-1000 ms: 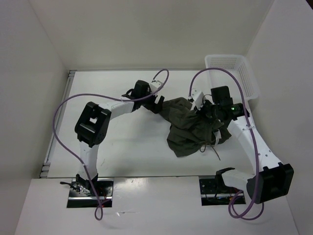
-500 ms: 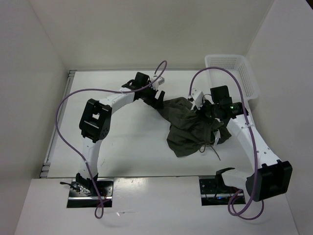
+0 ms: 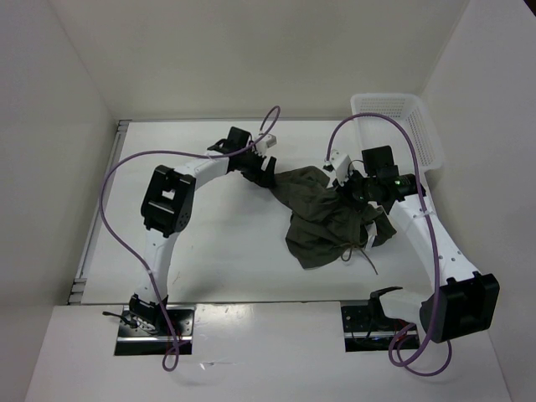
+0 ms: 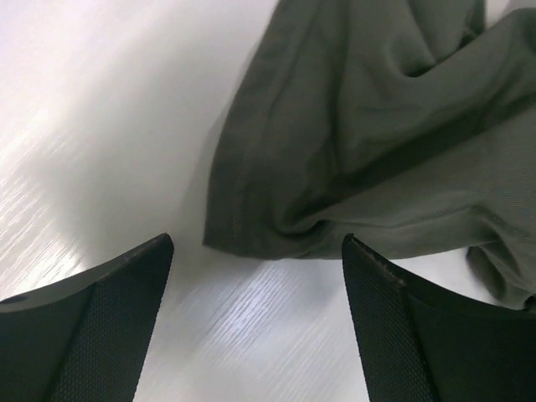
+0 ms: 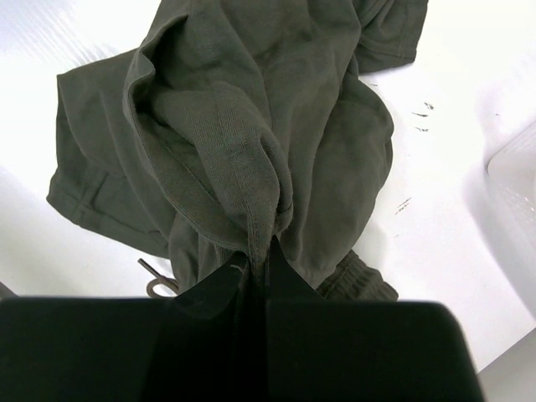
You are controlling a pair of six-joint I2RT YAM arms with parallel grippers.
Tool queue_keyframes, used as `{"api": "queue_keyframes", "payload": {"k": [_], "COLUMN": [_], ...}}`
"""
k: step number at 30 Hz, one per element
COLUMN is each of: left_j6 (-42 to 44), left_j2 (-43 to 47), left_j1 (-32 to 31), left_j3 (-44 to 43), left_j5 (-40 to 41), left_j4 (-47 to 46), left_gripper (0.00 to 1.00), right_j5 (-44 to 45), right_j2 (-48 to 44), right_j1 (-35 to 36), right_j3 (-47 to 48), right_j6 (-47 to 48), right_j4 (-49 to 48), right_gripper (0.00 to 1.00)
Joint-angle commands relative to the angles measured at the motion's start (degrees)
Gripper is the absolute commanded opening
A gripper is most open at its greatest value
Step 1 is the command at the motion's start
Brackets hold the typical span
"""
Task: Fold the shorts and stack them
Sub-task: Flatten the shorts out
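Observation:
My right gripper rises next, then lowers outward onto the bare tabletop by the tabletop's far edge [image 3: 310, 148]. It then releases the shorts' fold, because the shorts [image 3: 322, 218] lie bunched and wrinkled.
The dark olive shorts [image 3: 322, 218] lie bunched and wrinkled at the table's middle right. Their drawstring [image 3: 367, 260] trails off the near edge. My right gripper [image 3: 356, 191] is shut on a ribbed fold of the shorts [image 5: 251, 193], holding it raised so the cloth hangs below. My left gripper [image 3: 266, 173] is open and empty, low over the table just left of the shorts' far-left hem corner [image 4: 251, 226]. The hem lies just beyond the gap between its fingertips [image 4: 134, 276], not touching them.
A white mesh basket [image 3: 402, 126] stands at the table's far right corner, and its edge shows in the right wrist view [image 5: 515, 180]. Purple cables loop over both arms. Bare white table [image 3: 209, 243] lies left of and in front of the shorts.
My left arm has dipped slightly, its gripper staying near the shorts' left hem. The right gripper and the held cloth have barely moved.

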State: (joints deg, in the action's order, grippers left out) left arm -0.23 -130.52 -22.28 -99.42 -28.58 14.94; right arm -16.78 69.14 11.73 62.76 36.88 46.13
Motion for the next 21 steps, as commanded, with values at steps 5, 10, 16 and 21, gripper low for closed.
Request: {"api": "queue_keyframes", "payload": {"k": [5,10,16,21], "left_j6": [0.2,0.2,0.2,0.2], "left_j2": [-3.1,-4.7,-5.1,4.6], "left_j1": [-0.3,-0.3,-0.3,7.9], "left_j3": [0.6,1.2,-0.5,-5.2], "left_j5": [-8.9,-9.4,-10.5,-10.4], "left_j4": [-3.4,-4.7,-4.8,1.8], "left_gripper": [0.67,0.36,0.0,0.0], "right_j5": [-0.9,-0.9,-0.4,2.5], "right_j2": [-1.2,-0.7,-0.2,2.0], "right_j1": [-0.4,-0.4,-0.4,-0.4], "right_j3": [0.5,0.5,1.6,6.5], "right_j6": [-0.8,-0.8,-0.8,-2.9], "right_j4": [-2.8,-3.3,-3.8,-11.4], "right_gripper": [0.0,0.0,0.0,0.0]}}
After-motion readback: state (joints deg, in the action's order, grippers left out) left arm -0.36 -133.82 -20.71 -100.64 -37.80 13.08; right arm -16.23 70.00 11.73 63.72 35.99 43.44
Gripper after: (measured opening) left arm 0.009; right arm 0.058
